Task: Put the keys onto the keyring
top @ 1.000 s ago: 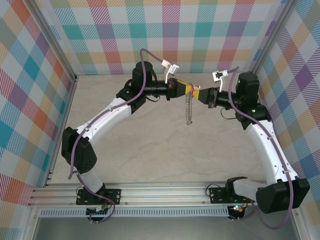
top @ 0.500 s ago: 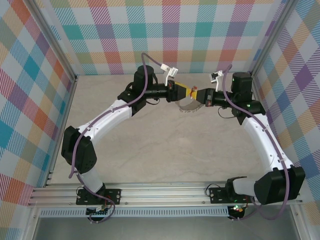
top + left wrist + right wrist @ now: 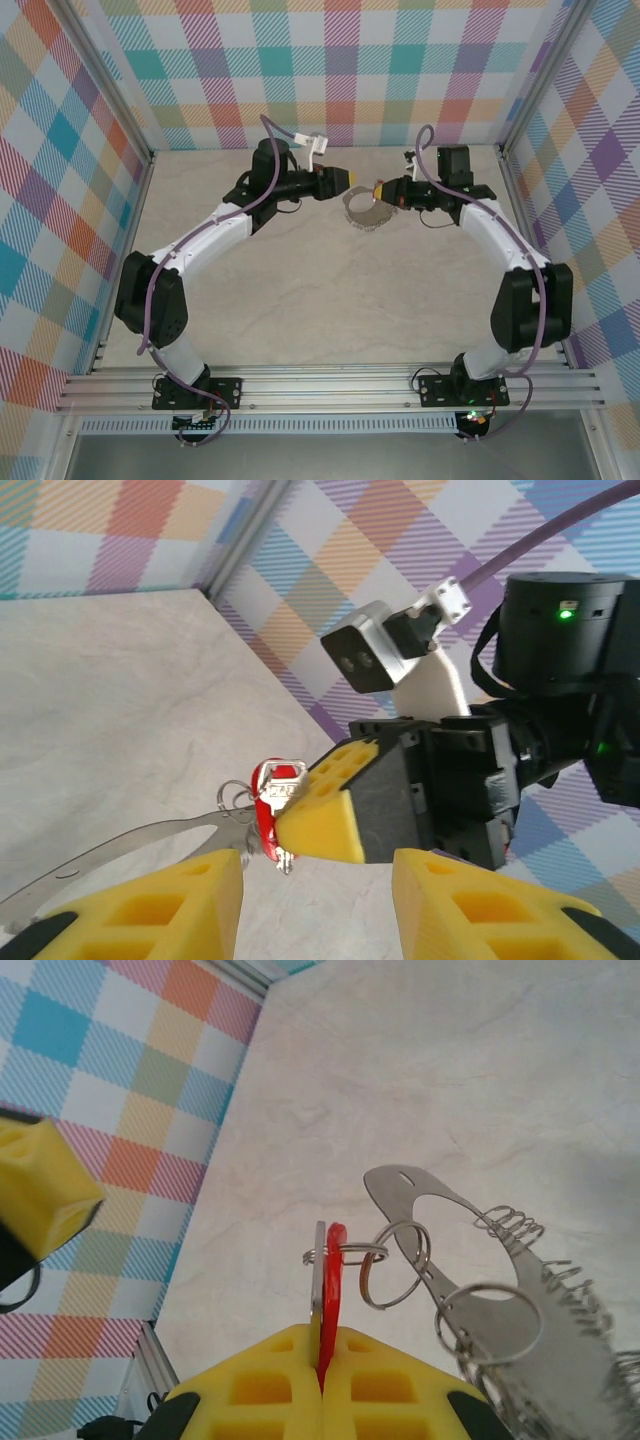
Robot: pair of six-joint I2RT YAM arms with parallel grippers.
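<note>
The keys go back and down in my right gripper to the bare tabletop between the arms next for release, since split rings already link them to the keyring (image 3: 364,210).
My right gripper (image 3: 322,1336) is shut on the keys (image 3: 330,1260), a small red tag with a flat silver key pressed against it. Small split rings (image 3: 392,1264) link the keys to the keyring (image 3: 446,1203), a silver metal loop that trails away below the right gripper (image 3: 384,190); whether it touches the table I cannot tell. In the top view the keyring (image 3: 364,210) curves under both grippers. My left gripper (image 3: 316,905) stands open just short of the red key (image 3: 266,810), nothing between its fingers. In the top view the left gripper (image 3: 346,180) faces the right one across a small gap.
The pale marble-patterned table (image 3: 320,300) spreads out in front of the arms. Checked walls (image 3: 350,60) and aluminium corner posts (image 3: 115,95) close the space at the back and sides. Both grippers work close to the back wall.
My left gripper has opened, let go and drawn back to the left. The right arm has moved down with the keys, and the keyring now trails from the right gripper alone.
</note>
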